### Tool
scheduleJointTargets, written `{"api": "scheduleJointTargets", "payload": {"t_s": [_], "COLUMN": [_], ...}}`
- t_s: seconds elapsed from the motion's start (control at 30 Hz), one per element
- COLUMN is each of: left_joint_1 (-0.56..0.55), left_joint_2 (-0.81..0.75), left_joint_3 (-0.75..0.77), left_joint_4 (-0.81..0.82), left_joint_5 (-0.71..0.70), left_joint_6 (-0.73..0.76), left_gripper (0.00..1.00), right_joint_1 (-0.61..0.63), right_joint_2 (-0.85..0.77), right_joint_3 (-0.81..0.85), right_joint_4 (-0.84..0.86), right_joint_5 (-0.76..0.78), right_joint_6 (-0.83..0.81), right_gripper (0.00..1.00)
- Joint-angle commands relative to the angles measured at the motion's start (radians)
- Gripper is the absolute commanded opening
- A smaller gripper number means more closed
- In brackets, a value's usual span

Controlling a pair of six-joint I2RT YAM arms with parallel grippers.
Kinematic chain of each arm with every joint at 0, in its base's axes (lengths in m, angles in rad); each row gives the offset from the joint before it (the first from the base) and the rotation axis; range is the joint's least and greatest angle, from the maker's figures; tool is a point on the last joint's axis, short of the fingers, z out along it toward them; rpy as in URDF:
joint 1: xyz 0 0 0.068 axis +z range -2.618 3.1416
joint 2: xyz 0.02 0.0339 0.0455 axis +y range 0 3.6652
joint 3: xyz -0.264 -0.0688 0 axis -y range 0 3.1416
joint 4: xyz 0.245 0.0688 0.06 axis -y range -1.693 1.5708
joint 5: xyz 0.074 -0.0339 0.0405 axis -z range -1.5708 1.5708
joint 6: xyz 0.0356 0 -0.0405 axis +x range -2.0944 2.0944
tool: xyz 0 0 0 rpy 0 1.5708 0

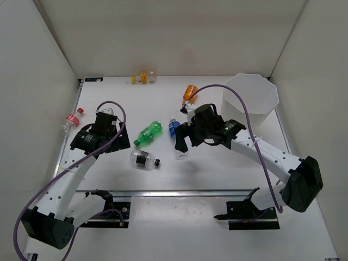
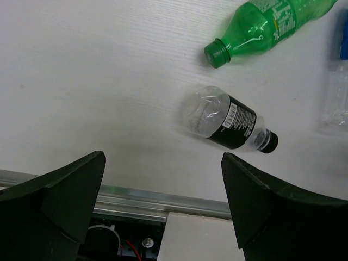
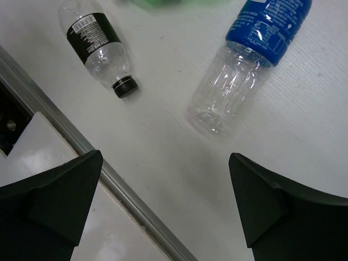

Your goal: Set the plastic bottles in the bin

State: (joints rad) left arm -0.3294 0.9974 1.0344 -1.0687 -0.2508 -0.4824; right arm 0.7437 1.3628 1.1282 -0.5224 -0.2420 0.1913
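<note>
I will first turn my right gripper in line with the blue bottle (image 1: 174, 128), so that it can get down around the near edge of the bottle's label.
The green bottle (image 1: 148, 134), the blue bottle (image 1: 174, 128) and the clear bottle with a black label (image 1: 144, 160) lie mid-table. The orange bottle (image 1: 188, 92) lies near the white bin (image 1: 250, 98) at the back right. The red-capped bottle (image 1: 71, 120) lies at the left edge, and the yellow-capped bottle (image 1: 143, 78) at the back. My left gripper (image 1: 124, 139) is open and empty, left of the green bottle (image 2: 261, 24) and the black-label bottle (image 2: 231, 120). My right gripper (image 1: 179, 143) is open and empty, just near of the blue bottle (image 3: 244, 65), with the black-label bottle (image 3: 98, 43) to its left.
A metal rail (image 1: 174, 192) runs along the table's near edge, in front of the arm bases. White walls enclose the table on the left, back and right. The bin stands against the right wall.
</note>
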Motion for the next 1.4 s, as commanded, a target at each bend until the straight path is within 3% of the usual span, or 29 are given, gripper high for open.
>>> {"api": "scheduleJointTargets", "payload": {"t_s": [0.0,0.1,0.27,0.67,0.73,0.77,0.8,0.97,1.03,1.27,1.37], "left_joint_1": [-0.007,0.003,-0.002,-0.002,-0.005,-0.005,-0.007,-0.01,-0.005,0.001,0.059], "left_joint_2": [-0.034,-0.066,-0.057,-0.054,-0.055,-0.052,-0.046,-0.039,-0.036,-0.016,0.01], "left_joint_3": [-0.029,-0.06,-0.082,-0.103,-0.1,-0.099,-0.097,-0.102,-0.102,-0.064,-0.04], "left_joint_4": [0.021,0.055,0.065,0.066,0.064,0.062,0.056,0.071,0.078,0.075,0.058], "left_joint_5": [0.041,0.068,0.081,0.119,0.114,0.117,0.116,0.122,0.128,0.064,0.025], "left_joint_6": [0.002,0.002,0.015,0.044,0.053,0.054,0.057,0.065,0.062,0.07,0.061], "left_gripper": [0.99,0.99,0.99,0.99,0.99,0.99,0.99,0.99,0.99,0.99,0.99], "right_joint_1": [0.028,0.028,0.046,0.017,0.005,0.006,0.003,0.014,0.014,-0.026,-0.064], "right_joint_2": [-0.015,0.033,0.18,0.547,0.571,0.579,0.578,0.498,0.457,0.216,0.124], "right_joint_3": [0.037,0.08,0.13,0.266,0.265,0.26,0.255,0.254,0.28,0.404,0.476], "right_joint_4": [-0.002,-0.013,0.045,0.18,0.17,0.174,0.177,0.165,0.138,0.024,-0.031], "right_joint_5": [0.098,0.092,0.242,0.46,0.434,0.431,0.413,0.44,0.425,0.305,0.314], "right_joint_6": [-0.03,-0.079,-0.128,-0.063,-0.049,-0.023,-0.02,-0.041,-0.061,-0.118,-0.147], "right_gripper": [0.99,0.99,0.99,0.98,0.93,0.84,0.69,0.45,0.3,0.21,0.19]}}
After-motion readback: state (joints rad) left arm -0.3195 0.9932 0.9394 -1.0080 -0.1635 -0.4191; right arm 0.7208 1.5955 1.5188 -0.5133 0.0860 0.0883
